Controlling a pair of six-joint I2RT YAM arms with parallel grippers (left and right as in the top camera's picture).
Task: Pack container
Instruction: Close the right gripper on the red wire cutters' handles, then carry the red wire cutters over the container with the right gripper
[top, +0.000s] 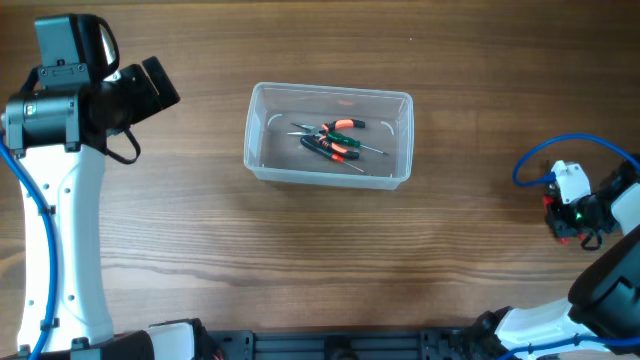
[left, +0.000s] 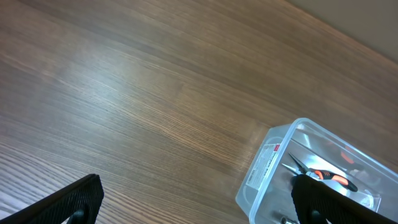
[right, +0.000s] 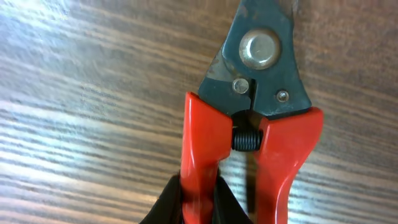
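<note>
The container (top: 258, 150) already holding tools stands left of the cutters, near the middle of the overhead view. The cutters go up with my right gripper next, then over and down inside it for release.
The clear plastic container (top: 258, 150) stands at the table's middle and holds several small hand tools (top: 335, 140) with orange, red and green handles. Its near corner shows in the left wrist view (left: 267, 165). My left gripper (top: 150, 88) is open and empty at the far left, apart from the container; its fingers (left: 199, 205) frame bare wood. My right gripper (right: 198, 196) is shut on one red handle of a pair of red-handled cutters (right: 264, 68) that lies on the wood at the far right (top: 556, 214).
The right arm's blue cable (top: 545, 160) loops above its wrist. The arm bases stand along the table's front edge (top: 330, 345).
</note>
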